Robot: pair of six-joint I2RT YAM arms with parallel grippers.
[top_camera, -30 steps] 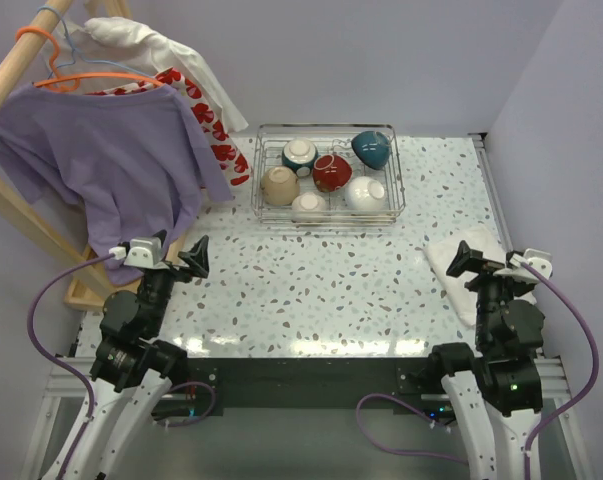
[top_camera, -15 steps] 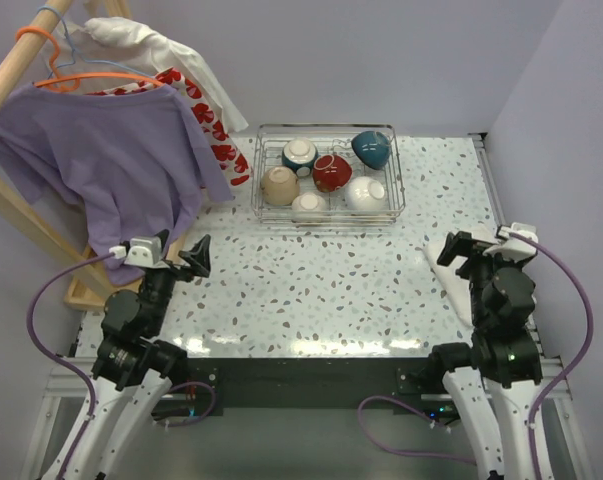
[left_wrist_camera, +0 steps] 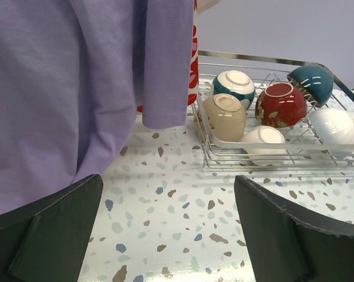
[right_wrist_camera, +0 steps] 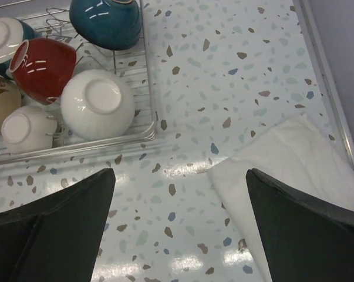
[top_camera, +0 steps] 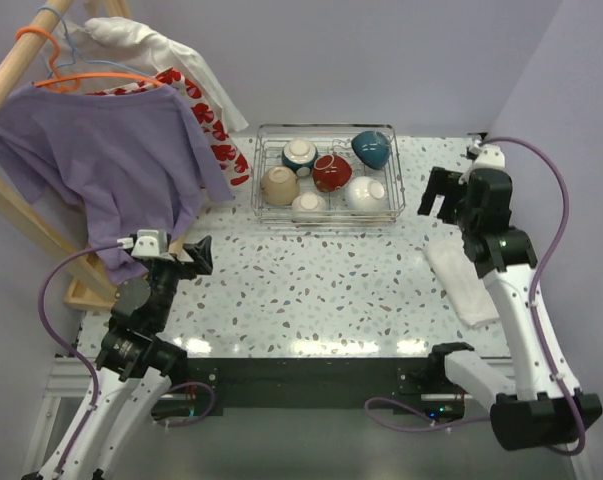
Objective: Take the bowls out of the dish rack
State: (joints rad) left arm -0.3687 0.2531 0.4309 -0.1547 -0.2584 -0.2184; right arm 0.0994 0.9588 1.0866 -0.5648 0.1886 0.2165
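The white bowl (top_camera: 365, 195) (right_wrist_camera: 97, 103) is lower down and to the left in the top view. My right gripper should move that way next and lower its fingers around the white bowl.
The silver wire dish rack (top_camera: 326, 127) stands at the back centre of the table and holds several upturned bowls: teal-and-white (top_camera: 300, 154), dark red (top_camera: 332, 172), teal (top_camera: 371, 148), tan (top_camera: 280, 185), white (top_camera: 365, 194) and cream (top_camera: 309, 206). My right gripper (top_camera: 443, 200) hovers open just right of the rack, over bare tabletop; in its wrist view the right gripper (right_wrist_camera: 181, 171) has the white bowl (right_wrist_camera: 97, 103) ahead on the left. My left gripper (top_camera: 183, 258) is open and empty near the table's front left, far from the rack (left_wrist_camera: 247, 57).
A purple shirt (top_camera: 111, 150) hangs from a wooden clothes rail (top_camera: 21, 210) at the left and drapes close to my left gripper. A folded white towel (top_camera: 461, 275) lies on the table at the right, below my right gripper. A wall closes the right side.
The right arm has moved from near the towel and swung back to the rack's right side. The left arm has barely shifted. Both grippers stayed open.
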